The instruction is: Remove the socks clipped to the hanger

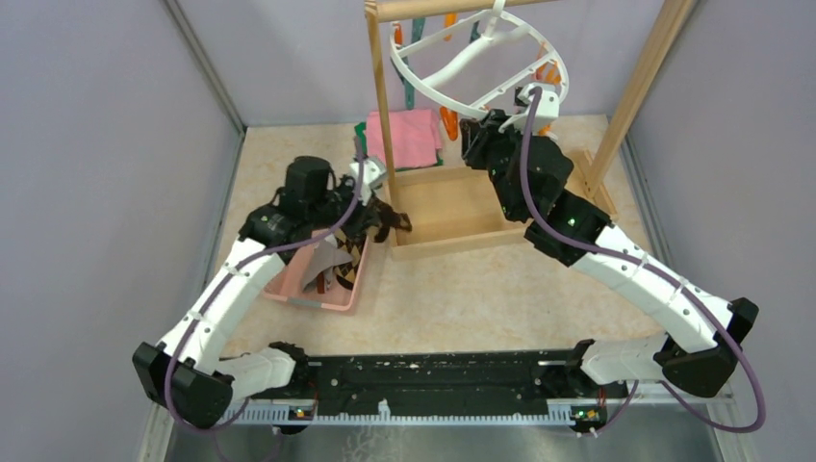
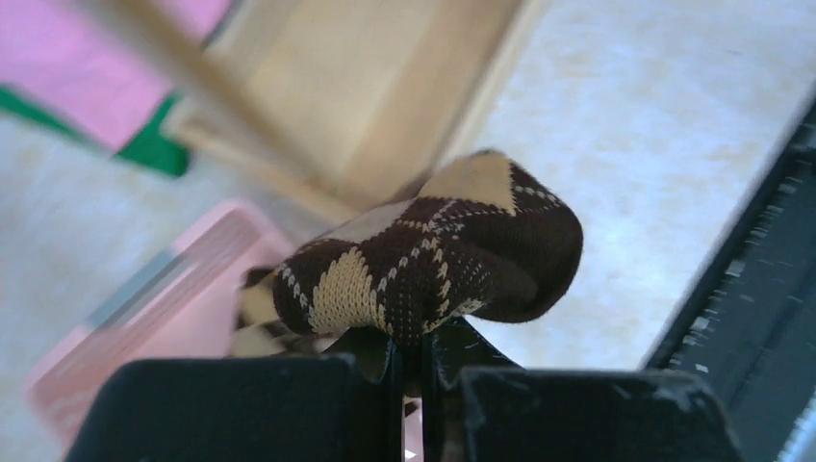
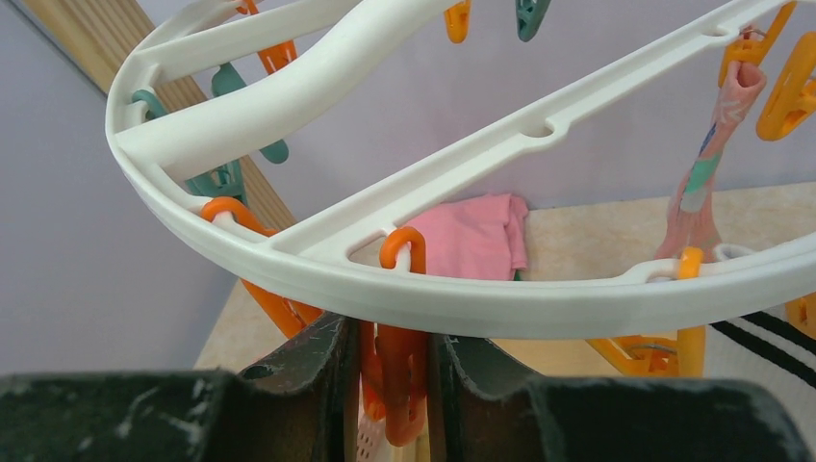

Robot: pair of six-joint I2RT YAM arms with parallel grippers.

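Next, my left gripper shifts over the pink basket (image 1: 289, 291) of socks, lowers and lets go of the sock. The basket lies below it and to its left in the top view.
My left gripper (image 2: 412, 358) is shut on a brown-and-tan argyle sock (image 2: 433, 260) that bulges above the jaws. In the top view it (image 1: 377, 223) is beside the pink basket (image 1: 289, 291), which holds more socks (image 1: 332, 268). The white ring hanger (image 1: 481, 60) hangs from the wooden rack. My right gripper (image 3: 395, 385) is under its rim (image 3: 500, 306), shut on an orange clip (image 3: 404, 361); in the top view it (image 1: 478, 135) is below the ring. A pinkish sock (image 3: 707, 183) and a dark-striped cuff (image 3: 770, 337) hang at the right. White fabric (image 3: 370, 438) shows below the clip.
The wooden frame rack (image 1: 452, 207) stands at the back with its base tray between the arms. Folded pink and green cloths (image 1: 409, 135) lie behind it. Grey walls close in on the left, the back and the right. Other orange and teal clips (image 3: 231, 178) dangle from the ring.
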